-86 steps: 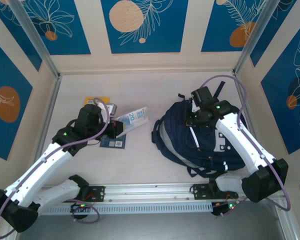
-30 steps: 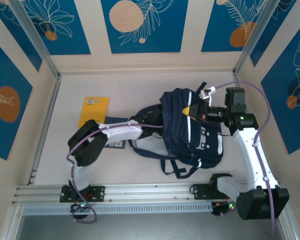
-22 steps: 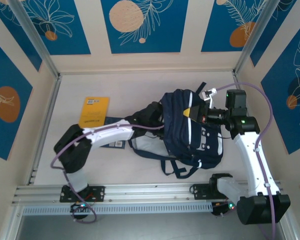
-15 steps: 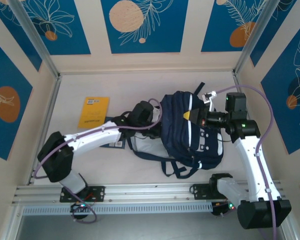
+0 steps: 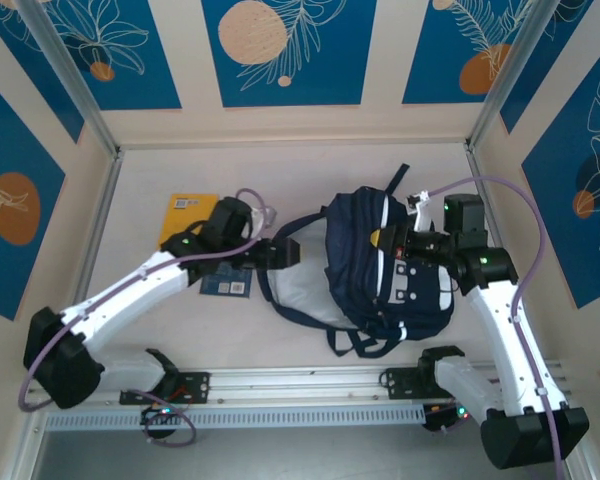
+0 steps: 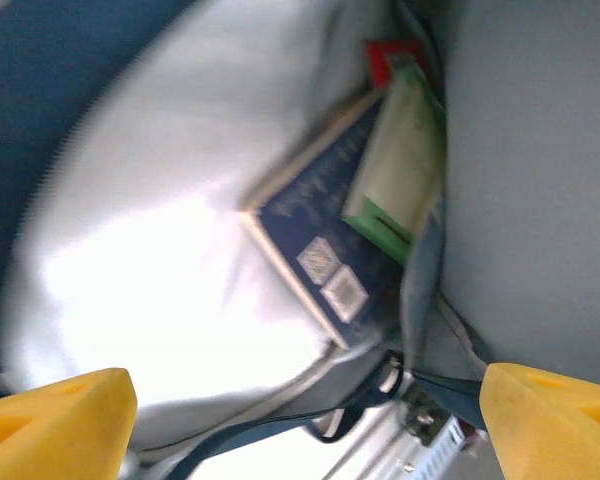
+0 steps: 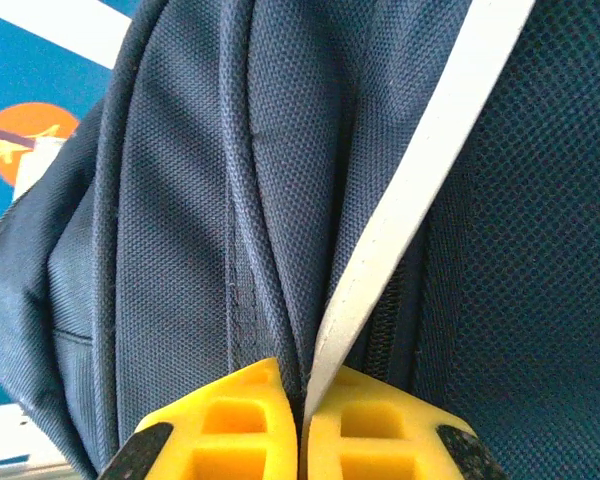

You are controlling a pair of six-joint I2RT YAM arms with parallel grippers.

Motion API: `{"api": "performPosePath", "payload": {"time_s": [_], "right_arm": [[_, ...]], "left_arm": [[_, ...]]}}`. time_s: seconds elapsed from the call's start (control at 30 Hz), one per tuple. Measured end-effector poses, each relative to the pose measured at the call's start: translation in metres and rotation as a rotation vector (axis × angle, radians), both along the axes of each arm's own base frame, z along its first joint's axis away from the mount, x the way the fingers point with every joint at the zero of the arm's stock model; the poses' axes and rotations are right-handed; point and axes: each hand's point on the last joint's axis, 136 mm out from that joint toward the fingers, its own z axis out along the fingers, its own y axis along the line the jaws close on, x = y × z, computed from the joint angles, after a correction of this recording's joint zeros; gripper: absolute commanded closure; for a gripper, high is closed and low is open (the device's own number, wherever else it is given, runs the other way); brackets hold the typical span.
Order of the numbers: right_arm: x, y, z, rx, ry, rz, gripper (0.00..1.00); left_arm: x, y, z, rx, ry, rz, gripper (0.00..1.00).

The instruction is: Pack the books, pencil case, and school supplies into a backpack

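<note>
My right gripper will next lower the pinched navy fold toward the grey lining (image 5: pixel 302 294) and then release the fabric, because the navy book is already inside.
The dark navy backpack (image 5: pixel 395 285) lies at centre right, its grey lining (image 5: pixel 302 294) open toward the left. My right gripper (image 5: pixel 392 243) is shut on the backpack's top fabric; the right wrist view shows its fingers (image 7: pixel 220 420) pinching a navy fold beside a white stripe (image 7: pixel 410 210). My left gripper (image 5: pixel 283 252) hangs open just left of the opening, holding nothing. In the left wrist view a navy book (image 6: pixel 325 255), a pale green packet (image 6: pixel 400 160) and a red packet (image 6: pixel 388 58) lie inside against the lining. A yellow-orange book (image 5: pixel 183 214) and another navy book (image 5: pixel 228 285) lie on the table.
Dark straps (image 5: pixel 355 340) trail from the backpack toward the metal rail (image 5: pixel 300 385) at the near edge. Patterned walls close in the table at the back and sides. Bare table lies behind the backpack and at the front left.
My left arm has drawn back leftward out of the backpack's opening, open. The backpack has shifted slightly right and nearer, still held by the right gripper.
</note>
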Motion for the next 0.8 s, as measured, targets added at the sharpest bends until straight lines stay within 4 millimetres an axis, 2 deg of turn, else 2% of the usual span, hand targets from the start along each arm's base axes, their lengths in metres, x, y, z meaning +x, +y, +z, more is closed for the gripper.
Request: {"api": "performPosePath", "payload": {"time_s": [0.1,0.17,0.33,0.47,0.6,0.73,0.8], "right_arm": [[0.007,0.005,-0.018,-0.084,0.016,-0.008,1.00],[0.011,0.012,-0.031,-0.151,0.026,-0.004,1.00],[0.023,0.019,-0.072,-0.324,0.104,-0.012,0.99],[0.032,0.006,-0.099,-0.446,0.143,-0.059,0.87],[0.033,-0.006,-0.111,-0.520,0.139,-0.086,0.64],[0.029,-0.010,-0.109,-0.568,0.107,-0.091,0.46],[0.026,-0.011,-0.101,-0.582,0.070,-0.094,0.45]], "left_arm": [[0.012,0.033,0.002,0.052,-0.035,0.106,0.10],[0.016,0.051,-0.004,0.098,-0.035,0.164,0.10],[0.020,0.080,-0.024,0.231,-0.012,0.262,0.05],[0.024,0.100,-0.037,0.324,0.003,0.331,0.02],[0.030,0.111,-0.052,0.375,0.036,0.380,0.03],[0.033,0.116,-0.078,0.424,0.102,0.400,0.02],[0.035,0.119,-0.093,0.446,0.143,0.416,0.03]]}}
